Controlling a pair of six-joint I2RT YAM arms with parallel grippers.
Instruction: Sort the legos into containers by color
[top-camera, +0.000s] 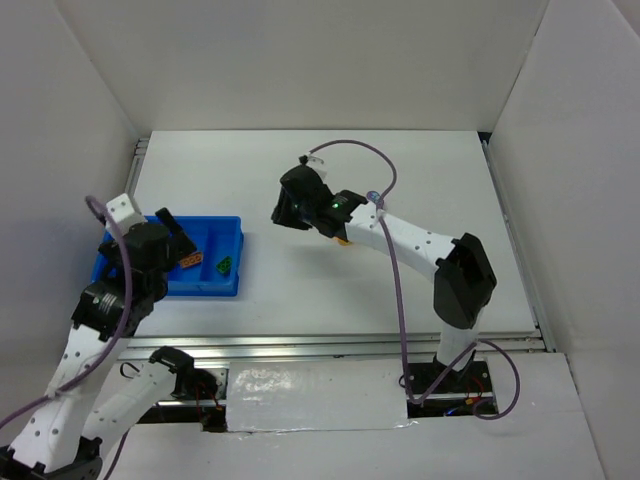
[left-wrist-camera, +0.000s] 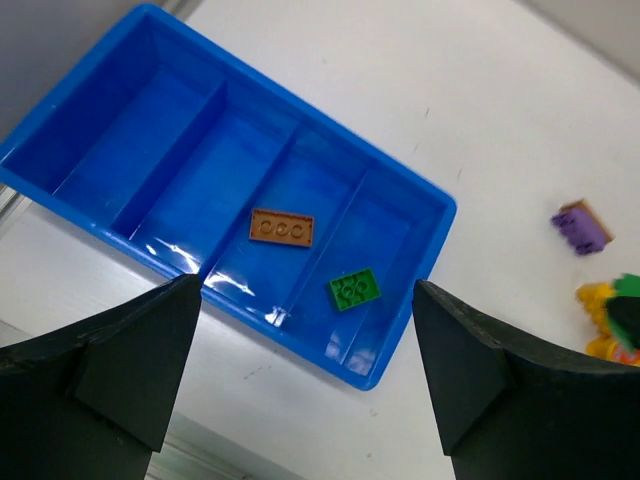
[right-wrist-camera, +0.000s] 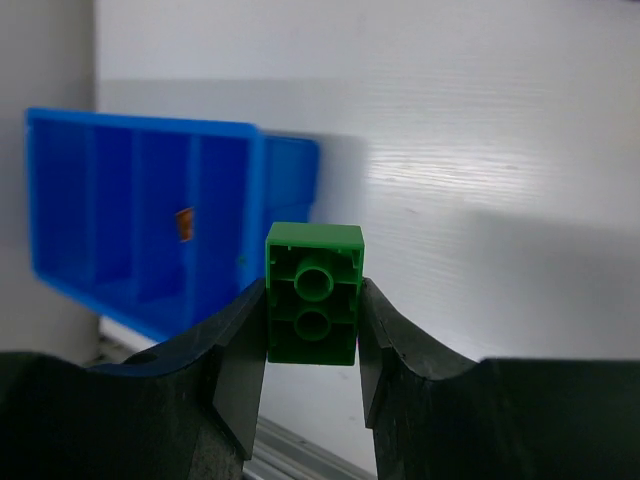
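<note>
My right gripper should carry the green brick to the left in the top view, then lower it over the tray's end section (top-camera: 224, 253), where another green brick is.
The blue tray (top-camera: 214, 289) lies at the left, split into narrow compartments. In the left wrist view the tray (left-wrist-camera: 96, 94) holds an orange brick (left-wrist-camera: 282, 227) in its third compartment and a green brick (left-wrist-camera: 354, 289) in the end one. My left gripper (left-wrist-camera: 305, 290) is open and empty above the tray's near edge. My right gripper (right-wrist-camera: 313, 300) is shut on a green brick (right-wrist-camera: 313, 295), held above the table to the right of the tray (right-wrist-camera: 290, 170). In the top view the right gripper (top-camera: 284, 212) is mid-table. A purple brick (left-wrist-camera: 581, 225) and a yellow brick (left-wrist-camera: 598, 298) lie on the table.
White walls enclose the table on three sides. A metal rail (top-camera: 340, 347) runs along the near edge. The right arm (top-camera: 420, 240) reaches across the table's middle, with a yellow-orange brick (top-camera: 343, 240) just showing under it.
</note>
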